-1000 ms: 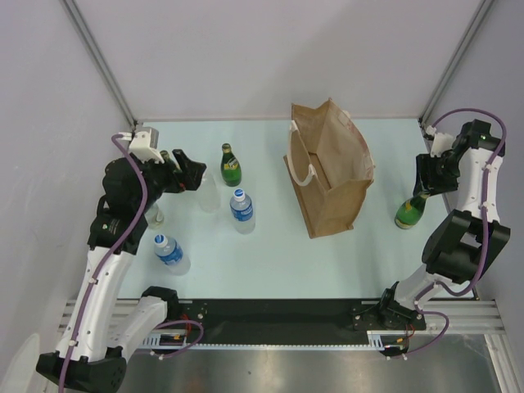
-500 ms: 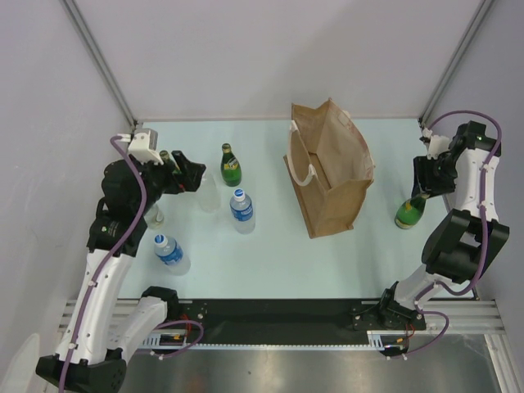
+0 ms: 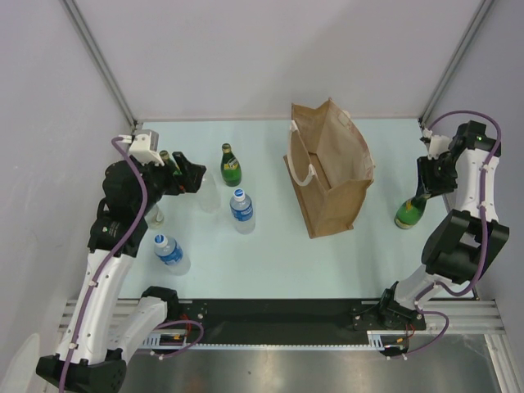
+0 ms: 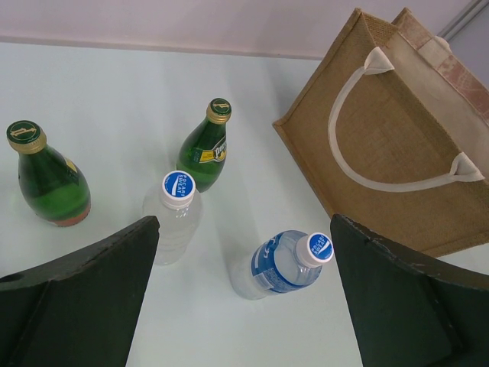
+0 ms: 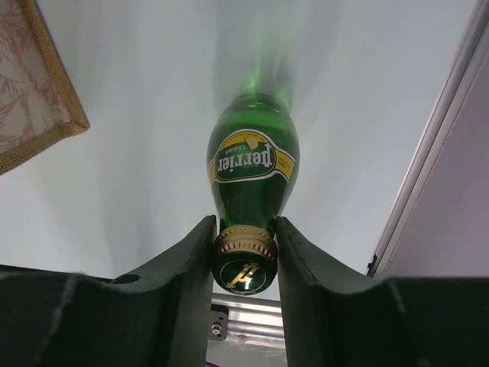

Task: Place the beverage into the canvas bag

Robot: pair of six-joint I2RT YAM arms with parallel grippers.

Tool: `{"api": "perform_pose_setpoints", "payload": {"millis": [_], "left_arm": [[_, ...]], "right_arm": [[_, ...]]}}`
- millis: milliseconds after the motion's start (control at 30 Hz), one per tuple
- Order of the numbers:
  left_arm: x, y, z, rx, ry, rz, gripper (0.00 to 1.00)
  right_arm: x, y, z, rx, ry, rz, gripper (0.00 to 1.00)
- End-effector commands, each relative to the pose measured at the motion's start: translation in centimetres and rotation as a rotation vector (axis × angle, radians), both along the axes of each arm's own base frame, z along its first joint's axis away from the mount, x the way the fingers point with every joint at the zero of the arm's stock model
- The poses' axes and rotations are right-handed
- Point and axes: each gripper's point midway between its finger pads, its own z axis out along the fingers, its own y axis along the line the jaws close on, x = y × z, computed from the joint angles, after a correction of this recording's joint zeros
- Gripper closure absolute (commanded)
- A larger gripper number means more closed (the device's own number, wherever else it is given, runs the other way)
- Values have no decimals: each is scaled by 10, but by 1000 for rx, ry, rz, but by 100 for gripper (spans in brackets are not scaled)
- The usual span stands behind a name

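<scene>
The right gripper should next lift the bottle over the bag's upright side, lower it inside and let go, because the bag's opening is to the left in the top view.
The beverage in hand is a green Perrier bottle [image 5: 252, 164] standing at the table's right side [image 3: 408, 214]. My right gripper [image 5: 244, 256] is shut on it, both fingers pressed against the gold-rimmed cap; from above the gripper [image 3: 426, 190] sits over the bottle's neck. The canvas bag [image 3: 332, 176] stands upright and open at centre-right, to the left of that bottle. Its corner shows in the right wrist view [image 5: 30, 92]. My left gripper [image 3: 187, 173] hangs open at the left, above the other bottles; its jaws [image 4: 244, 306] are wide apart with nothing between them.
At the left stand a green bottle [image 3: 230, 166], two blue-labelled water bottles [image 3: 241, 210] [image 3: 171, 252] and a clear bottle [image 3: 210, 191]. Another green bottle [image 4: 47, 183] shows in the left wrist view. A metal frame post [image 5: 435, 153] and the wall run close to the right of the held bottle.
The right gripper's fingers have closed in onto the green bottle's cap. The left arm has barely moved and stays open.
</scene>
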Motion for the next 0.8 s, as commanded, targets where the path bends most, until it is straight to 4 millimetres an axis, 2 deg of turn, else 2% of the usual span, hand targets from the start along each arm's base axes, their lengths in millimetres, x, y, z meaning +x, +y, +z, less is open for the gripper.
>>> {"api": "perform_pose_setpoints", "payload": {"millis": [0,33,67,133,300,367,400,467,500,567,600,767], "left_arm": [[3,2,12,4,-54,3,0],[3,2,12,4,-54,0,0],[3,2,14,3,-57,0,0],[3,1,14,3,-55,-1,0],[4,0,19,3,-59,-6,0],[5,0,21,2,-60,-10,0],[6,-1,22,3,-61,-12,0],[8,-2,22,-1,-56,-16,0],[8,-2,23,-4,-56,-15,0],[9,-4,25,-8,-55,-21,0],[10,-4,25,-12,-53,-23,0],[13,-7,28,-29,-51,-29,0]], "right_arm": [[3,8,18,-7,-54,33,89],[5,8,25,-16,-74,37,97],[8,8,30,-25,-89,52,99],[13,11,41,-32,-117,74,100],[34,18,93,-62,-266,126,100],[41,23,106,-66,-301,141,100],[47,24,124,-79,-350,147,100],[53,31,137,-85,-379,168,100],[57,35,152,-95,-420,178,100],[63,45,166,-90,-455,200,100],[66,48,184,-105,-504,210,100],[79,77,226,-99,-629,275,100]]}}
